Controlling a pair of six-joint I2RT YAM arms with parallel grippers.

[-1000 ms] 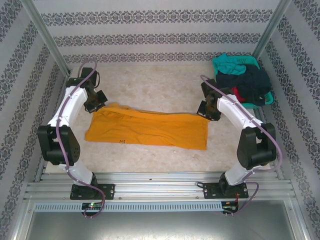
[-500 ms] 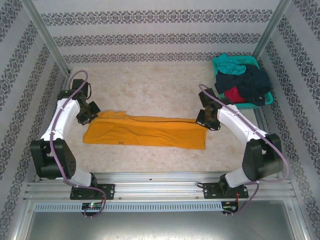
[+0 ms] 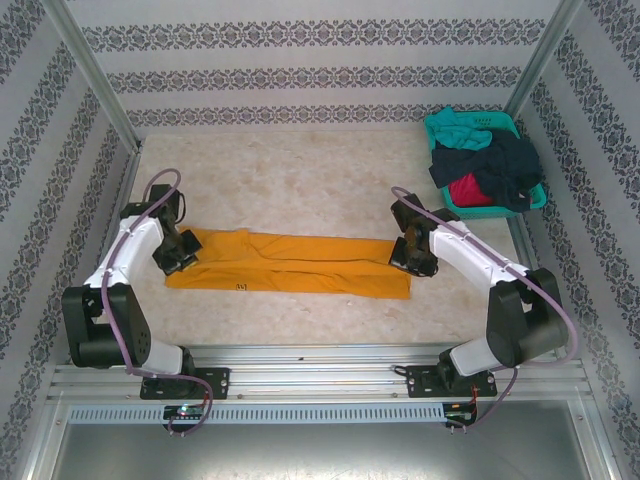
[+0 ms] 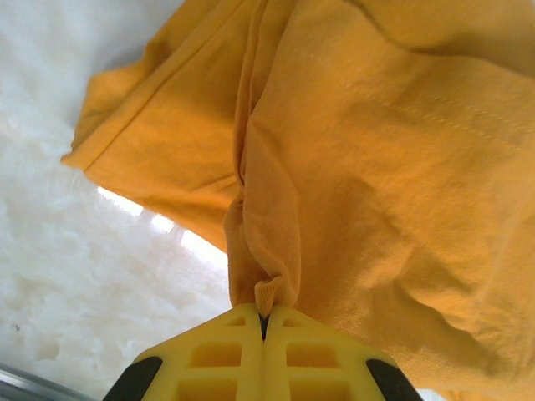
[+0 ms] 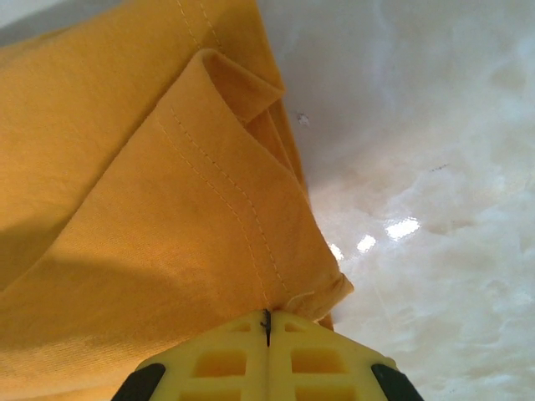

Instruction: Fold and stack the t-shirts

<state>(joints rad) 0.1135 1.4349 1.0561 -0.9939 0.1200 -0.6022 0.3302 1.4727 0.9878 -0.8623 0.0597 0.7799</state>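
Note:
The right gripper will next move gently down with the t-shirt's hemmed corner and let go of it on the end of the folded band [image 3: 402,281] [image 5: 327,321], because that end is just below the gripper.
The orange-yellow t-shirt [image 3: 295,262] lies as a long band across the near half of the table, its far edge folded toward the front, a small neck label near its front edge. My left gripper [image 3: 183,254] is shut on a bunched fold at the shirt's left end [image 4: 263,288]. My right gripper [image 3: 408,254] is shut on the hemmed corner at the right end [image 5: 288,288]. More t-shirts, teal [image 3: 462,128], dark navy [image 3: 500,160] and red [image 3: 468,189], are heaped in the basket.
The teal mesh basket [image 3: 535,196] stands at the back right corner by the metal post. Patterned walls close the table on three sides. Bare marbled tabletop [image 3: 300,170] stretches behind the shirt. The aluminium rail [image 3: 320,375] with the arm bases runs along the front.
Both grippers have pulled the shirt's far edge toward the front over the last second. The shirt has gone from a long band to a slightly narrower one.

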